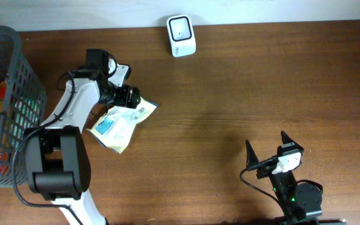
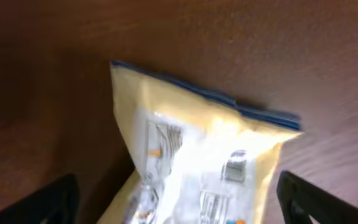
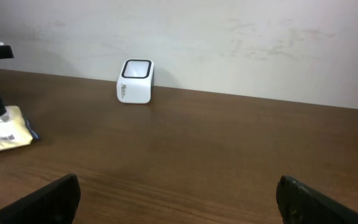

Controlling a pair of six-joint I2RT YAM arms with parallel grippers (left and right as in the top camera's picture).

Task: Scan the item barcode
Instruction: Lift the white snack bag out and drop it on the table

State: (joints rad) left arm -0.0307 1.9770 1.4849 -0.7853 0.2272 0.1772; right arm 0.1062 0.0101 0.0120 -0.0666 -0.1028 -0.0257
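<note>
The gold-striped packet's lower end is to the left of my left gripper in the overhead view. I will lift the gripper over the basket rim and down onto it next.
The item is a yellow snack bag (image 1: 120,122) with a blue top edge, lying flat on the wooden table left of centre. Its white label with a small barcode (image 2: 234,167) faces up. My left gripper (image 1: 127,97) hovers over the bag's far end with its jaws wide apart, one dark finger (image 2: 48,199) on each side of the bag (image 2: 197,143), gripping nothing. The white scanner (image 1: 181,35) stands at the table's back edge, also in the right wrist view (image 3: 135,81). My right gripper (image 1: 267,145) stands open near the front right, far from the bag (image 3: 2,130).
A grey mesh basket (image 1: 17,94) holding more packets stands at the far left, beside the left arm. A white wall (image 3: 229,43) runs behind the scanner. Bare wood (image 1: 249,87) lies between the bag, the scanner and the right gripper (image 3: 179,193).
</note>
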